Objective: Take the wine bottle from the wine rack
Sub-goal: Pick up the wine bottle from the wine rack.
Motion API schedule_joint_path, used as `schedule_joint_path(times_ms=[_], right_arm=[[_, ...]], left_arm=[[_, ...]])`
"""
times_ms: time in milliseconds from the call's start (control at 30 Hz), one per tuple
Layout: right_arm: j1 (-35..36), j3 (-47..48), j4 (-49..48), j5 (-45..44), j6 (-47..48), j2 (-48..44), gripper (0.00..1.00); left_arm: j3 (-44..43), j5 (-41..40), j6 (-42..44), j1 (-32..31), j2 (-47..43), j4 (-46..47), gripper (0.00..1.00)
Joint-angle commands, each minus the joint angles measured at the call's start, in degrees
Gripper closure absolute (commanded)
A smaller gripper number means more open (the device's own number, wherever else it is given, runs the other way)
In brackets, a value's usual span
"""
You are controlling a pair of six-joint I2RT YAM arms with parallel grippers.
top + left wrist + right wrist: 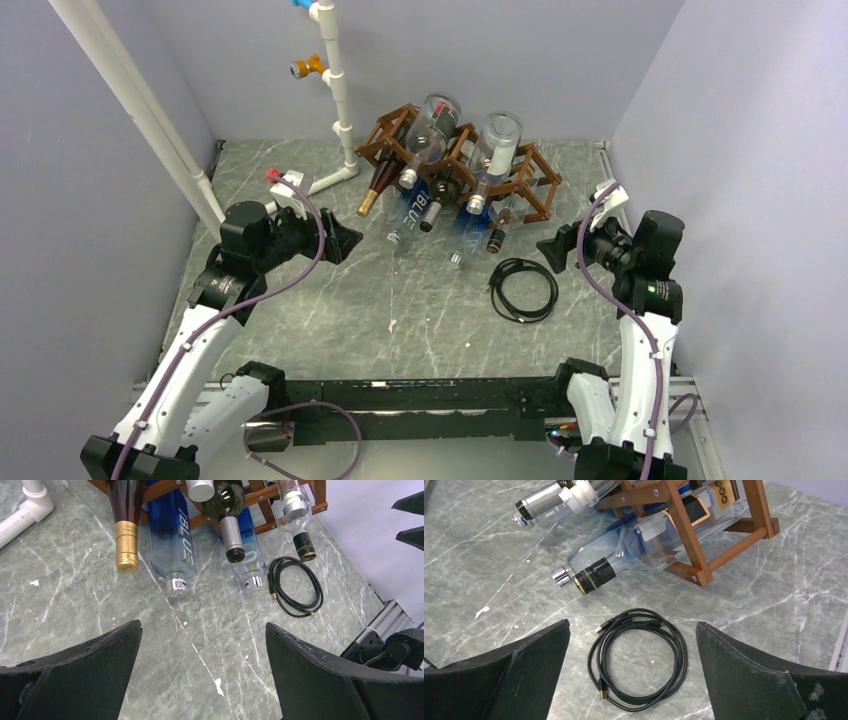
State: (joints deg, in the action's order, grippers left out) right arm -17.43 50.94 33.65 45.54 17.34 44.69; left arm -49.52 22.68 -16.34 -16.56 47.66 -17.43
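My left gripper will go outward onto the neck of the clear bottle nearer the pipe stand, as that neck is outward and to the gripper's right in the top view.
The brown wooden wine rack (pixel 530 178) stands at the back centre and holds several bottles with their necks toward me. A dark wine bottle with a gold foil neck (pixel 374 190) lies in its left cell, and it also shows in the left wrist view (pixel 126 535). A dark green wine bottle with a grey capsule (pixel 438 205) lies in the middle (pixel 230 510). My left gripper (pixel 350 243) is open and empty, left of the bottle necks and apart from them (pixel 202 625). My right gripper (pixel 550 252) is open and empty, right of the rack (pixel 684 525), above the cable (pixel 633 622).
Blue glass bottles (pixel 172 540) and clear bottles (pixel 596 575) also lie in the rack. A coiled black cable (pixel 523 290) lies on the grey marble table in front of the rack. A white pipe stand (pixel 335 90) rises at the back left. Walls close three sides.
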Motion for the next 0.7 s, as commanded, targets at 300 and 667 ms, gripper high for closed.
schedule_joint_path(times_ms=[300,667], right_arm=[[-0.4,0.9,-0.7,3.1,0.8,0.4,0.00],[-1.9,1.2,-1.1,4.8,0.4,1.9,0.00]], left_arm=[[-3.3,0.4,0.4,-0.1,3.4,3.1,0.01],[-10.0,2.7,-4.7,-0.1,12.7,5.9,0.01]])
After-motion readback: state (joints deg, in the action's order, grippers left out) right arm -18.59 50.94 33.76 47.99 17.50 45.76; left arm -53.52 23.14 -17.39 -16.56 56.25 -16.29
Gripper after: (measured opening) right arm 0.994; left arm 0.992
